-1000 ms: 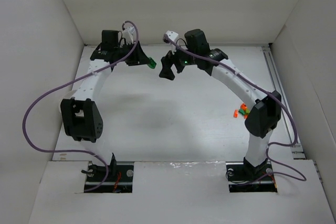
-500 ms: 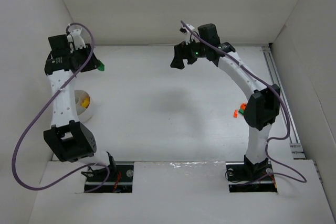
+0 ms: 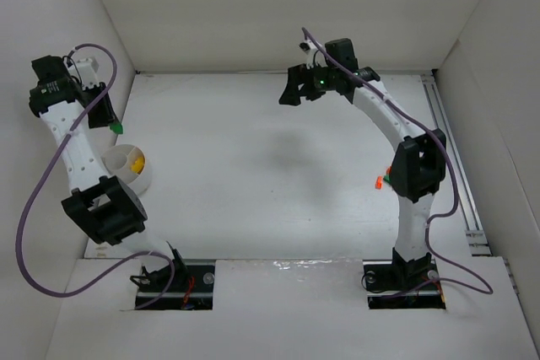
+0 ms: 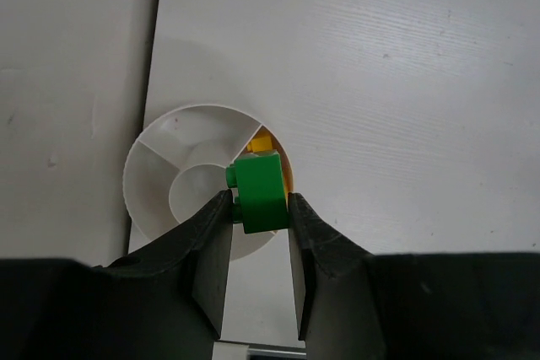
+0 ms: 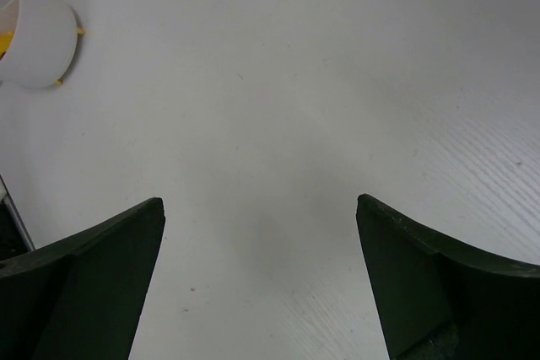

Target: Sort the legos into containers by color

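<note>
My left gripper is above the container's empty far section (image 4: 202,131) beside the yellow lego (image 4: 264,139), so it needs to move down to that section next and release the green lego.
My left gripper (image 4: 260,206) is shut on a green lego (image 4: 260,191) and hangs above a round white divided container (image 4: 145,176). A yellow lego (image 4: 264,139) lies in one of its sections. From above, the left gripper (image 3: 108,115) sits by the left wall with the green lego (image 3: 117,127) at its tip, just behind the container (image 3: 135,178). My right gripper (image 3: 292,92) is raised at the back centre, open (image 5: 260,208) with only bare floor between its fingers. Orange and green legos (image 3: 381,180) peek out beside the right arm's elbow; the rest are hidden behind it.
White walls enclose the floor on the left, back and right. The left wall stands close behind the left gripper. The right wrist view shows the container (image 5: 35,33) at its upper left corner. A rail (image 3: 445,149) runs along the right side.
The left arm has swung from the back centre to the left wall, carrying the green lego over the container. The right gripper has come down and moved back and slightly right.
</note>
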Robot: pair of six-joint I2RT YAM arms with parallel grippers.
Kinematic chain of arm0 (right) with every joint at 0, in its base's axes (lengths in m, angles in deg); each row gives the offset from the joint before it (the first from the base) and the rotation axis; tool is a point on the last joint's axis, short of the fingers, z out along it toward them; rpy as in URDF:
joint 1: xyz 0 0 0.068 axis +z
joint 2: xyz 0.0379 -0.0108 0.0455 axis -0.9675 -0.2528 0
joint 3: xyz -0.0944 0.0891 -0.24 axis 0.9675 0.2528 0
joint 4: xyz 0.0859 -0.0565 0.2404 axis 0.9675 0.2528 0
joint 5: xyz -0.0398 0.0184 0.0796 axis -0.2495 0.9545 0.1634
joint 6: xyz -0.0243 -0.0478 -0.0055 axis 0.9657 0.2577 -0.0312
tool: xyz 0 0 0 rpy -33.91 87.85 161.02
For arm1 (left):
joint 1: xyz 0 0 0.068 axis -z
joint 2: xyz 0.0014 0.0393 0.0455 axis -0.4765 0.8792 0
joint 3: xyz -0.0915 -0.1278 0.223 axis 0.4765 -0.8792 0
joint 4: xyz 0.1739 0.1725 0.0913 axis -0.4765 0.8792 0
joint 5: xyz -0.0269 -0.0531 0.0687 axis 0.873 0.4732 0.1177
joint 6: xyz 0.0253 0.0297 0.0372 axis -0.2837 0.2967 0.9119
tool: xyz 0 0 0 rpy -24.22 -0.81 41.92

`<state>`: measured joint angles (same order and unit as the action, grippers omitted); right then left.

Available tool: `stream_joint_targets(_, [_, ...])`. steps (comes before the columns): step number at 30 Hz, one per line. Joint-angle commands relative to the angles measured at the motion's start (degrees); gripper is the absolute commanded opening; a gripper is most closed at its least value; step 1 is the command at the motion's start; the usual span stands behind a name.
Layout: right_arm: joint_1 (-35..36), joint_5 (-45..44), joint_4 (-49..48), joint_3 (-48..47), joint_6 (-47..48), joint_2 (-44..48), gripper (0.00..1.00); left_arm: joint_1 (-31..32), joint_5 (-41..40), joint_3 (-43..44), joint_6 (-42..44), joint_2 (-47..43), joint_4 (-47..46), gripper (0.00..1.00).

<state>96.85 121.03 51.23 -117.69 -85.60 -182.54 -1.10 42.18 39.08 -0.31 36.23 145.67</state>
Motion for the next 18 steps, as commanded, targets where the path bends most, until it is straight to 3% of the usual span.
stream_joint_targets(1, [-1.11,2.14,-4.47,-2.69,-3.04,-1.02,1.00,0.38,-2.06,2.87,2.33,1.14,4.35,0.09])
stream_joint_targets(18, [-2.86,3.20,-2.89,-4.53,-3.57,-2.70,1.00,0.38,-5.49,-0.12,0.75,6.32,1.98,0.10])
